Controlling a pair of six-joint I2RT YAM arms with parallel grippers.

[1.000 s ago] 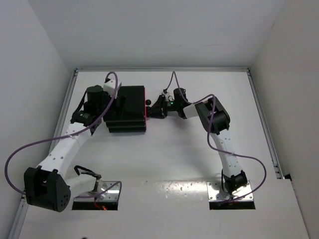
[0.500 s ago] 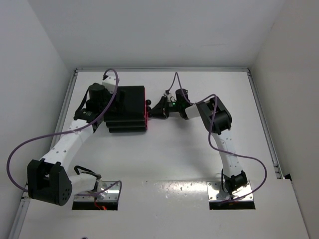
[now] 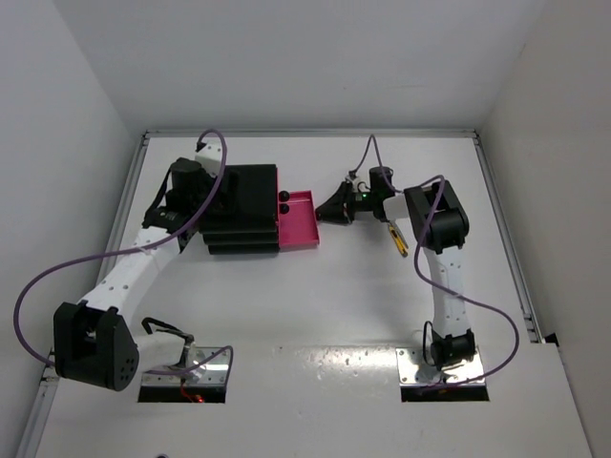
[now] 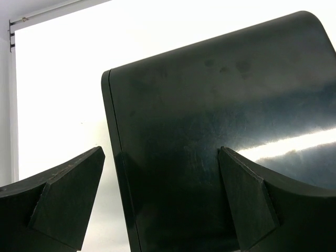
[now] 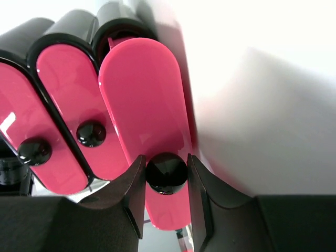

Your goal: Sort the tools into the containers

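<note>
My right gripper should draw the container's black knob (image 5: 166, 172) to the right in the top view, then let go, because the container's back is still inside the cabinet.
A black three-tier cabinet (image 3: 243, 202) stands at the back left of the table. One of its magenta-pink containers (image 3: 297, 219) is drawn out to the right, and I see no tool inside it. My right gripper (image 5: 166, 173) is shut on that drawer's round black knob (image 5: 166, 172); from above the gripper (image 3: 334, 209) sits at the drawer's right end. A yellow-and-black tool (image 3: 397, 239) lies on the table under the right forearm. My left gripper (image 4: 160, 194) is open, its fingers astride an edge of the cabinet wall (image 4: 210, 115). Other tools are out of view.
Two shut pink drawers with black knobs (image 5: 91, 133) (image 5: 34, 150) sit left of the drawn one. Purple cables loop off both arms. A raised rail (image 3: 506, 239) borders the table's right side, and white walls close in the back and sides.
The right gripper closed on the knob and moved right, drawing the pink drawer out of the cabinet. The yellow-and-black tool came into view under the right arm. The left arm barely moved.
</note>
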